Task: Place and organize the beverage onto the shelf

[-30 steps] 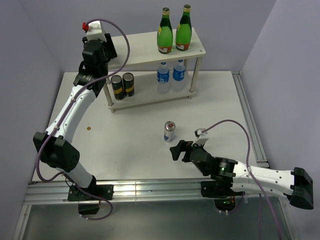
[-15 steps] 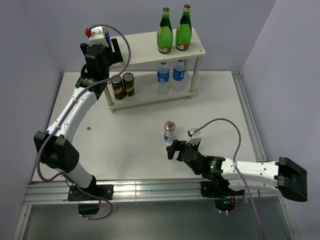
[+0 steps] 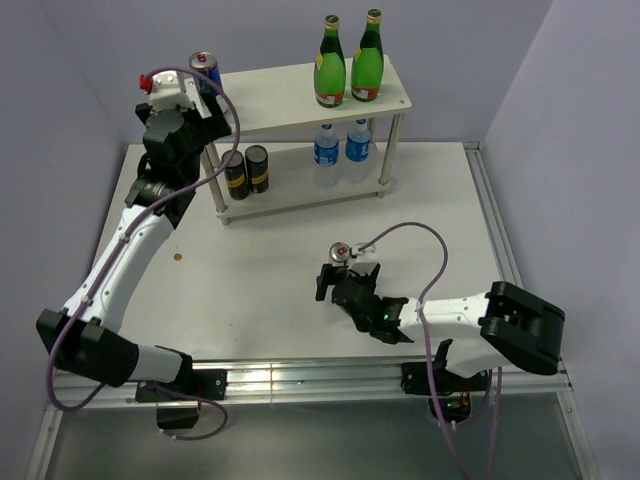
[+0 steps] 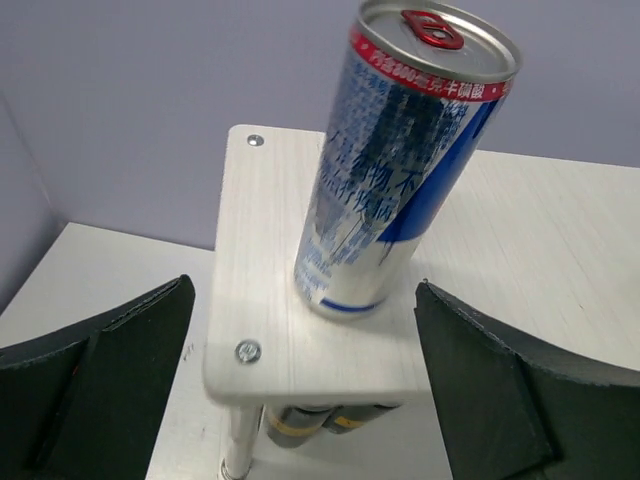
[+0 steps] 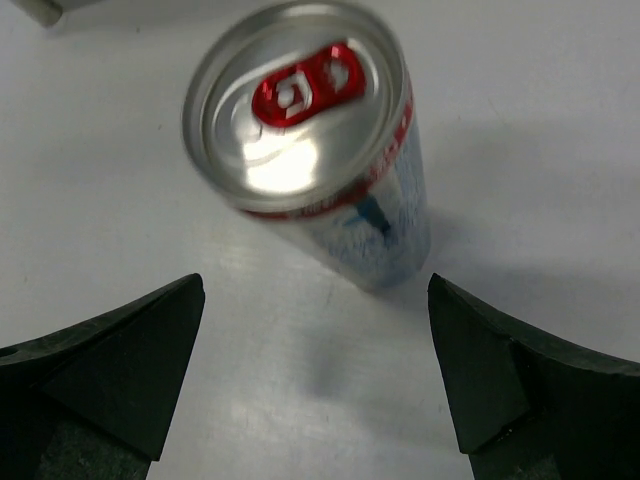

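The silver-blue can on the tabletop is still just beyond the open fingers of my right gripper, so next the gripper will move outward and down around the can, then close.
A silver-blue can stands upright at the left end of the shelf's top board. My left gripper is open just in front of it, its fingers clear of the can on both sides. Another silver-blue can stands on the table. My right gripper hangs open just short of it, touching nothing. Two green bottles stand at the top board's right end, and two water bottles on the lower board.
Two dark cans with yellow bands stand on the lower board's left side, under the placed can. A small brown spot marks the table at the left. A metal rail runs along the table's right edge.
My left gripper opened, left the can on the top board's left end and drew back to the left. My right arm reached forward and left toward the can on the table.
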